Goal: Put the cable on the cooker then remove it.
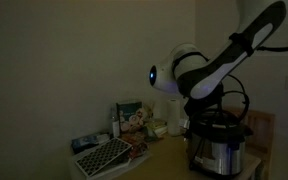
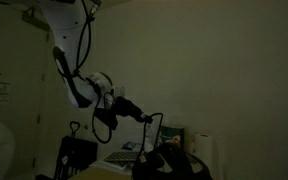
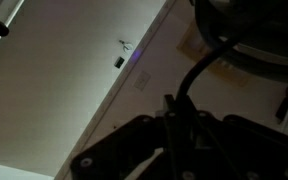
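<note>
My gripper holds the cable, which still loops above the cooker's black lid (image 1: 219, 124) (image 3: 271, 38), so I will lower my gripper toward that lid, tilting it downward, and release the cable.
The scene is dark. The cooker (image 1: 220, 146), with a steel body and black lid, stands on the counter at the right; it also shows in the other exterior view (image 2: 172, 165) and at the top of the wrist view (image 3: 246, 35). My gripper (image 2: 141, 118) hangs above and beside the cooker. In the wrist view the gripper (image 3: 176, 112) is shut on the thin black cable (image 3: 196, 72). The cable runs from the fingers toward the cooker's lid. In the exterior views the cable (image 2: 156, 125) arcs down to the cooker and loops above its lid (image 1: 240, 97).
A white gridded rack (image 1: 104, 155) and boxes (image 1: 132, 118) sit on the counter beside the cooker. A white paper-towel roll (image 2: 202, 150) stands behind the cooker. A dark frame (image 2: 79, 150) stands below the arm. A wall is close behind.
</note>
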Available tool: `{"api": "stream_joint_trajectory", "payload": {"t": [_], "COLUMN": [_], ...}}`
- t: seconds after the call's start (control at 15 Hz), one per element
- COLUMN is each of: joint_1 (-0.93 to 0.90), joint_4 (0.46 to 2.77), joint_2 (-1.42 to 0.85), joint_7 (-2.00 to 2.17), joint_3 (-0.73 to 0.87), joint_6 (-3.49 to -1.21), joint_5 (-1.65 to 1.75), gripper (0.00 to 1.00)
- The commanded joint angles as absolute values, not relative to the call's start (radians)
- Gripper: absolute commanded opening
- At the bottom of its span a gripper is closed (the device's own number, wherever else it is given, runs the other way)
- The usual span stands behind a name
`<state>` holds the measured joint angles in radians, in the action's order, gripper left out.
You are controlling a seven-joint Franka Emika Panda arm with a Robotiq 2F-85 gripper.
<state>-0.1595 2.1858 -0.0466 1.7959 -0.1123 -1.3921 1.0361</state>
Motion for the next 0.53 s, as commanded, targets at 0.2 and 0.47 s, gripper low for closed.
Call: {"api": "stream_joint_trajectory", "payload": {"t": [0.2,0.47], "joint_1": [-0.079,-0.059], "joint_4": [2.135,2.082], "joint_2": [-0.077,-0.133], "joint_7": [2.003,2.119], "joint_3": [-0.041,-0.014], "joint_6": [-1.347,-1.317], "joint_5": [1.049,0.973], "gripper": [0.02,0.02]}}
